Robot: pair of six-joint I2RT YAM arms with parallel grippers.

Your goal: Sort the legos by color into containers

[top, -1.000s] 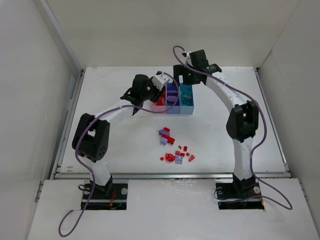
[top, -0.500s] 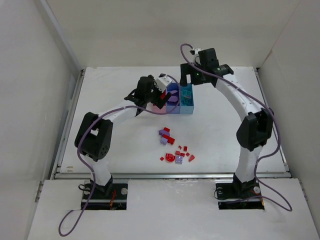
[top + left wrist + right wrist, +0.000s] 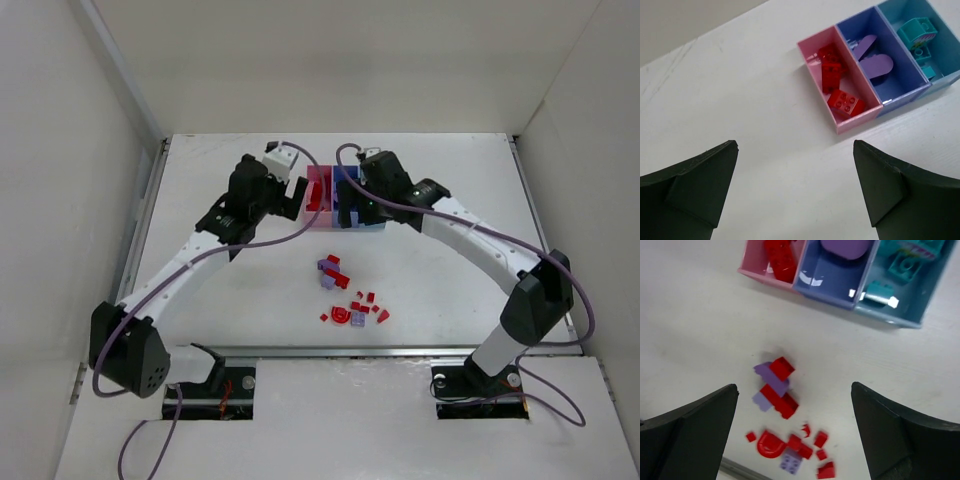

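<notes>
The open right gripper next needs to move back and down until its fingers are on both sides of the stack's far red brick (image 3: 333, 259) (image 3: 782, 368), because that is the loose lego closest to the gripper.
The three joined containers (image 3: 322, 205) stand mid-table: pink (image 3: 815, 75) with red bricks (image 3: 846, 102), purple-blue (image 3: 900, 87) with lilac pieces (image 3: 874, 64), light blue (image 3: 947, 55) with teal pieces (image 3: 916, 31). Loose legos lie nearer the front: a red and lilac stack (image 3: 774, 387) and a scatter of small red bits with a red arch (image 3: 771, 444) and a lilac brick (image 3: 791, 463); from above they are two clusters (image 3: 330, 272) (image 3: 356, 311). My left gripper (image 3: 795, 145) is open and empty over bare table left of the bins. My right gripper (image 3: 794, 386) is open and empty, above the bins' near side.
White walls close in the white table (image 3: 220, 290) on the left, back and right. A metal rail (image 3: 340, 350) runs along its front edge. The right arm's forearm (image 3: 470, 235) crosses the table right of the bins.
My left gripper has opened and swung left, away from the pink bin. The right arm has come forward from behind the bins and now hangs over their near side.
</notes>
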